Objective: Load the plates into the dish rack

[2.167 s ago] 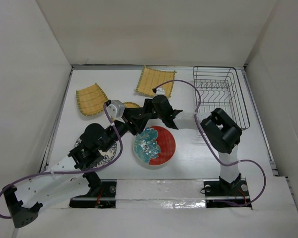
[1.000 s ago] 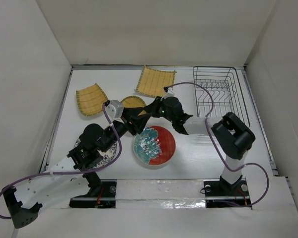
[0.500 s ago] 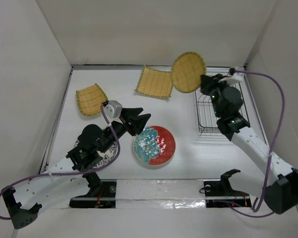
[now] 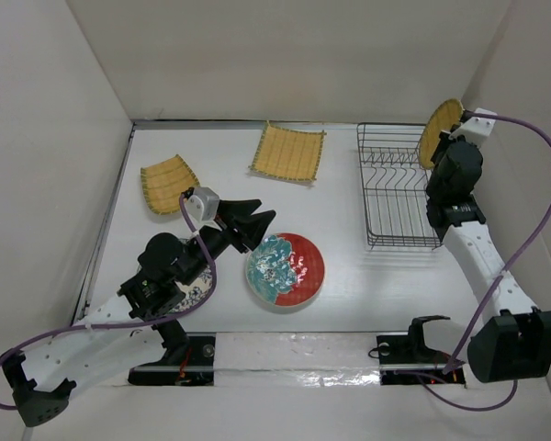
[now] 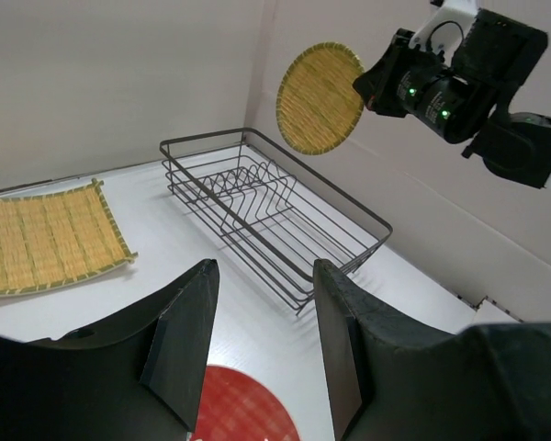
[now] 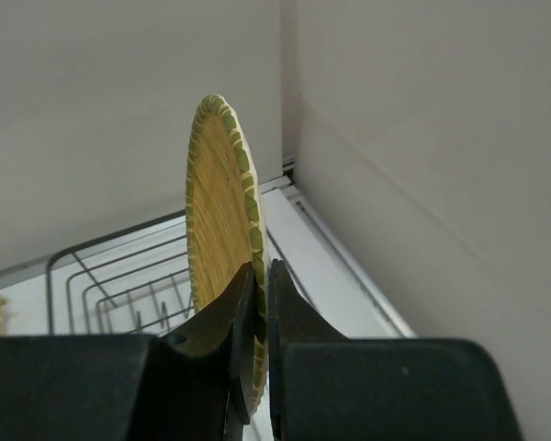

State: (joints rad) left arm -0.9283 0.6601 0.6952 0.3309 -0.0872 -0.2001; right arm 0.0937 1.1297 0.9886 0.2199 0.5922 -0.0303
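Note:
I need to move my right gripper down toward the far corner of the dish rack (image 4: 400, 188) next and release the small yellow plate, which hangs upright above the wires.
My right gripper (image 4: 444, 140) is shut on the rim of the small round yellow plate (image 4: 438, 131) and holds it upright in the air over the far right corner of the black wire dish rack (image 4: 400, 188). The plate shows edge-on in the right wrist view (image 6: 222, 230) and face-on in the left wrist view (image 5: 319, 97). My left gripper (image 4: 257, 220) is open and empty high above the far left edge of the red plate (image 4: 286, 269). Two square yellow plates (image 4: 288, 151) (image 4: 169, 183) lie at the back. The speckled plate (image 4: 191, 290) lies mostly hidden under my left arm.
White walls close in the table on the left, back and right. The right wall stands close beside the rack (image 5: 274, 213) and the held plate. A strip of tape runs along the near edge (image 4: 294, 349).
My right arm lifted the small round yellow plate from the table's middle, swung it right, and now holds it upright over the rack's far right corner. My left gripper stays open near the red plate.

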